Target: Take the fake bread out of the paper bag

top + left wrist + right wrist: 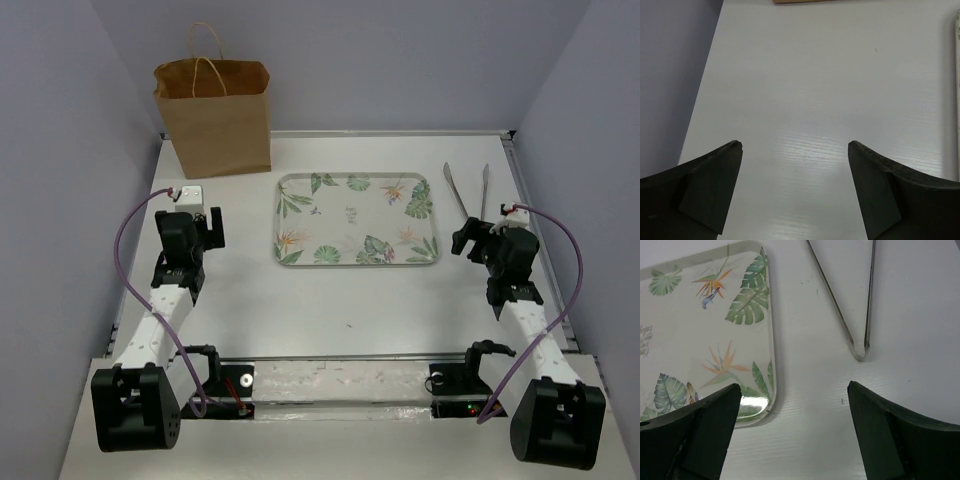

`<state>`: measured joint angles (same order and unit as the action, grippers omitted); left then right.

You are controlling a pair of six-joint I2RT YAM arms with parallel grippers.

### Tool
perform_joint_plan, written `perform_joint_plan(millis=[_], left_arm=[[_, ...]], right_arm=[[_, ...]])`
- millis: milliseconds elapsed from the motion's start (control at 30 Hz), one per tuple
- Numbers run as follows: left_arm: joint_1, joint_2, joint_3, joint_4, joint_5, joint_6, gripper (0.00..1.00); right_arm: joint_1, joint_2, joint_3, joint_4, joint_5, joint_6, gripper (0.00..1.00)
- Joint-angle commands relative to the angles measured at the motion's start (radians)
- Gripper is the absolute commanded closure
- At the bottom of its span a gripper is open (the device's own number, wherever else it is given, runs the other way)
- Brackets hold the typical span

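Note:
I will lift my left gripper next and reach outward with it, to the leg of the bag's near handle that is nearer the side.
The brown paper bag (213, 117) stands upright at the far left of the table, its loop handles up; only its bottom edge (800, 1) shows in the left wrist view. The fake bread is hidden; none shows in any view. My left gripper (207, 222) is open and empty over bare table (795, 146), well short of the bag. My right gripper (468, 240) is open and empty (794, 386), just right of the tray's near right corner and below the tongs.
A leaf-patterned tray (357, 219) lies in the middle of the table with nothing on it; its near right corner shows in the right wrist view (705, 340). Metal tongs (466, 190) lie at the far right (860, 347). Walls close in left, right and behind.

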<state>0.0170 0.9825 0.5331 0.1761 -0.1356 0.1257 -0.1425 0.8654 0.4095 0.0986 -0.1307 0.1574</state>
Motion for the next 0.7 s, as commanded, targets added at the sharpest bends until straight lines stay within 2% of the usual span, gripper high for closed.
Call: perform_joint_plan(millis=[0,67,167,200,267,333,400,533,600,667], left_arm=[[0.005,-0.01,0.07,-0.006,-0.048,0.014,0.01],[0.005,-0.007,0.128,-0.023,-0.048,0.072,0.01],[0.005,0.025,0.25,-0.079,-0.016,0.344,0.01],[0.005,0.045,0.328,-0.078,-0.057,0.447,0.01],[0.006,0.096,0.427,-0.096,-0.1,0.546,0.01],[0.021,0.166,0.6,-0.167,-0.09,0.612,0.01],[0.043,0.243,0.78,-0.27,0.016,0.624,0.01],[0.044,0.387,1.026,-0.362,0.267,0.58,0.01],[0.044,0.5,1.129,-0.409,0.33,0.51,0.01],[0.043,0.586,1.293,-0.461,0.422,0.494,0.01]], right_arm=[[0.006,0.007,0.032,0.064,0.002,-0.001,0.07],[0.006,0.01,0.037,0.062,0.0,0.002,0.07],[0.006,0.018,0.054,0.062,0.003,0.005,0.07],[0.006,0.021,0.057,0.064,0.002,0.005,0.07],[0.006,0.024,0.063,0.069,-0.013,-0.004,0.07],[0.006,0.029,0.08,0.07,-0.02,-0.013,0.06],[0.006,0.049,0.094,0.082,-0.018,-0.01,0.06],[0.006,0.112,0.127,0.102,-0.044,-0.007,0.06],[0.006,0.154,0.144,0.105,-0.041,0.007,0.06],[0.006,0.182,0.167,0.108,-0.052,0.01,0.06]])
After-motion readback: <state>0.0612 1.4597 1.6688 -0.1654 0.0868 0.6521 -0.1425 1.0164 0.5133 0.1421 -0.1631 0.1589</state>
